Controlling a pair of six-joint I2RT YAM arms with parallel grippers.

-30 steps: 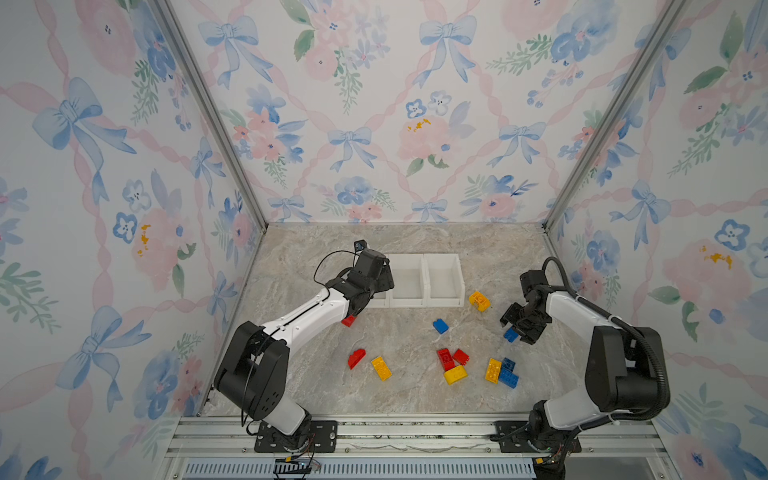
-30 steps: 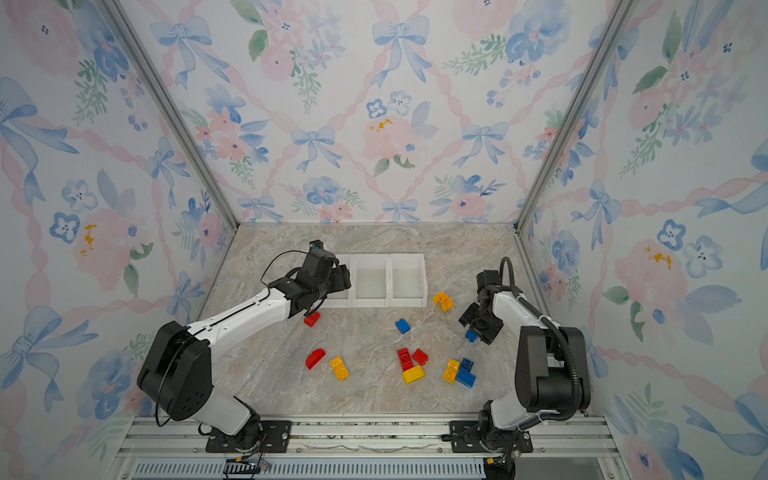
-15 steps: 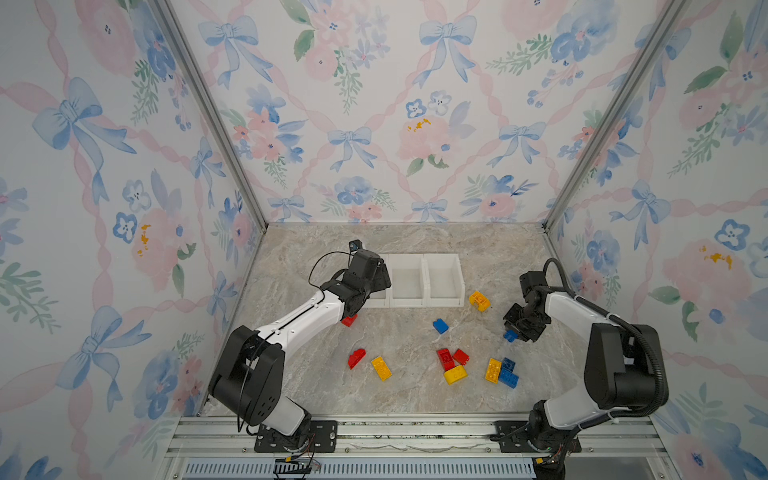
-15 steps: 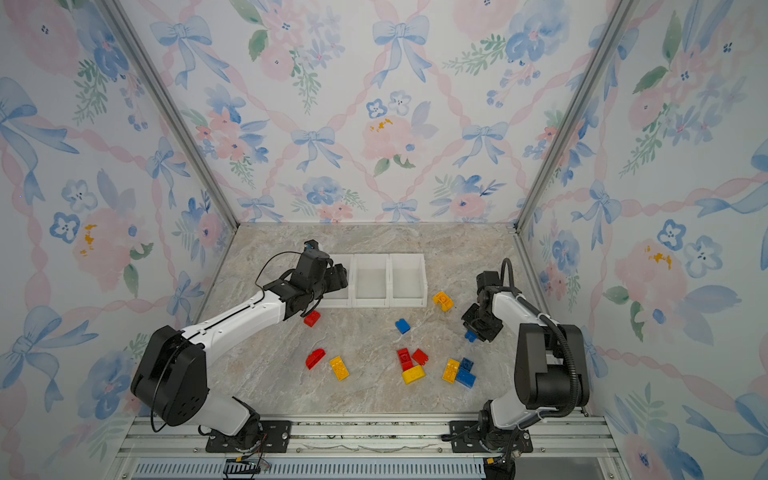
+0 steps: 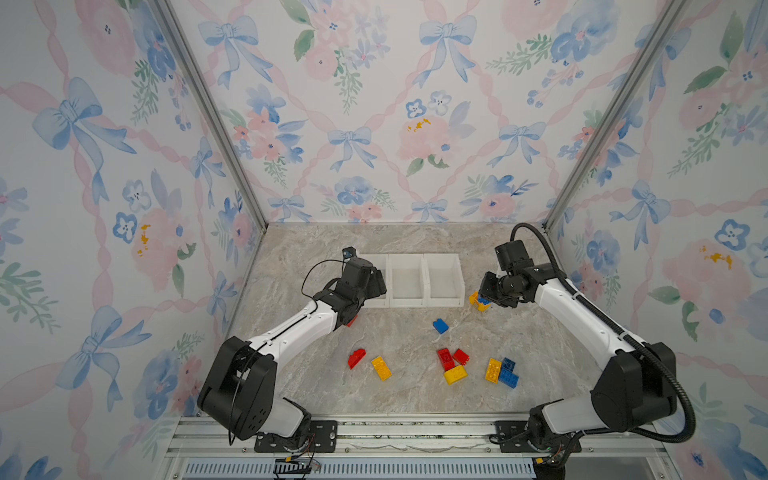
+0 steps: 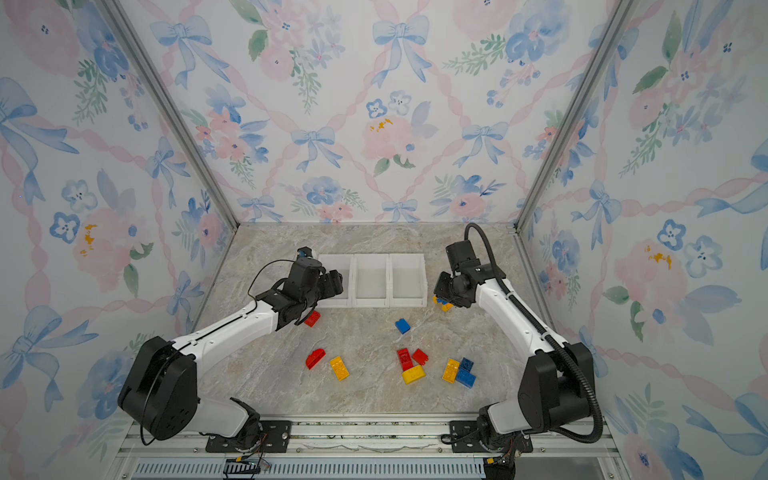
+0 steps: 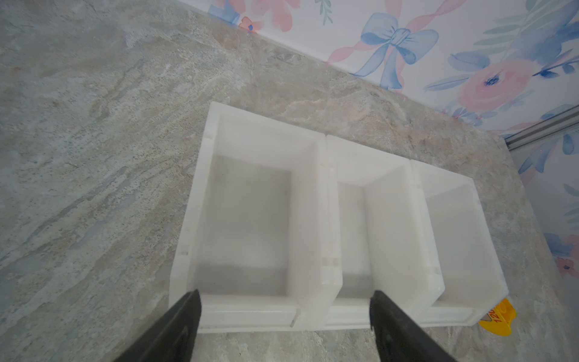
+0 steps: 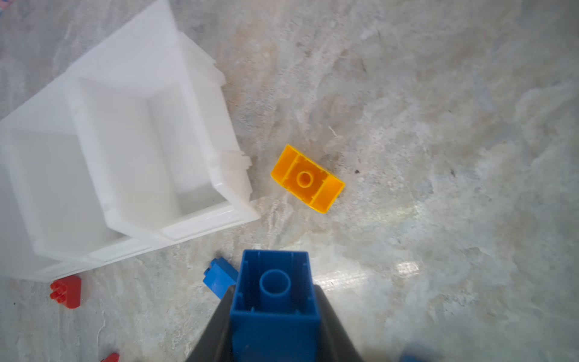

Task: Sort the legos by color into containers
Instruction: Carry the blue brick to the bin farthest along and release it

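Note:
My right gripper moves toward my left gripper next, over the nearest empty bin point(image 8: 161, 144) between them, and releases the blue lego point(image 8: 274, 313).
The containers point(image 5: 426, 276) point(image 6: 352, 278) are three joined white bins in a row, and all look empty in the left wrist view point(image 7: 308, 219). My left gripper point(image 5: 376, 284) point(image 7: 285, 297) hangs open over the front edge of the leftmost bin, holding nothing. My right gripper point(image 5: 484, 296) point(image 8: 274, 294) is shut on a blue lego point(image 8: 274, 313), held hollow side toward the camera, just right of the bins. A yellow lego point(image 8: 307, 178) point(image 5: 477, 306) lies upside down below it. A red lego point(image 6: 311, 318) lies beside the left forearm.
Loose legos lie on the marble table: a blue one point(image 5: 440, 326), a red one point(image 5: 356, 358), a yellow one point(image 5: 381, 368), a red-and-yellow cluster point(image 5: 451, 365), and a yellow-and-blue cluster point(image 5: 500, 371). Floral walls enclose three sides.
My right gripper has shut on the blue lego, lifted it, and carried it back and left toward the bins. My left gripper's jaws have widened slightly by the left bin.

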